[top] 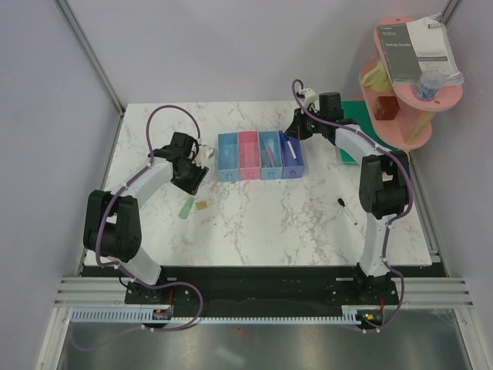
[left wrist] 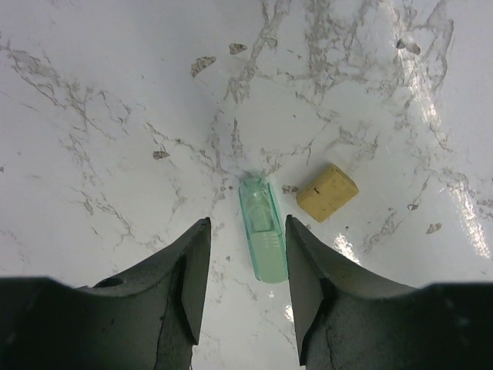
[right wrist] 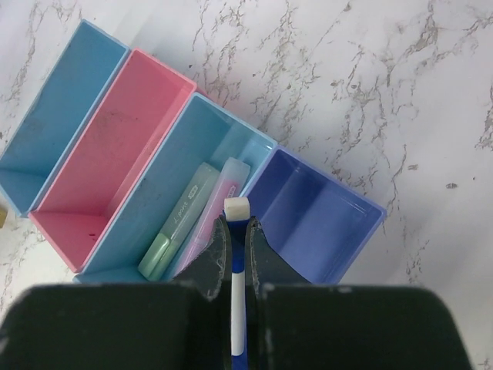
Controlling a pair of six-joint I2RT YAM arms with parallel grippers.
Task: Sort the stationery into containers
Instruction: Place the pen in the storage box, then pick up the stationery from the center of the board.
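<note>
The tan block point(left wrist: 326, 191) lies at an angle below my left gripper, to its right in the top view. The left gripper moves that way next, turns and lowers around it.
Four joined bins point(top: 259, 156) stand mid-table: light blue, pink, light blue, dark blue. In the right wrist view the third bin point(right wrist: 146, 231) holds a green marker point(right wrist: 182, 220) and a pink marker point(right wrist: 215, 204). My right gripper point(right wrist: 236, 231) is shut on a white and blue pen point(right wrist: 237, 289) with a white end cap, over the dark blue bin point(right wrist: 323, 223). My left gripper point(left wrist: 246, 231) is open above a pastel green marker point(left wrist: 263, 239), which lies partly between the fingers. A tan block point(left wrist: 326, 191) lies beside it. A white pen point(top: 347, 210) with a black cap lies at the right.
A pink tiered shelf point(top: 408, 85) with a spiral-bound booklet point(top: 422, 48) stands at the back right. A green mat point(top: 360, 123) lies behind the right arm. The first light blue bin point(right wrist: 54, 123) and the pink bin point(right wrist: 115, 146) show nothing inside.
</note>
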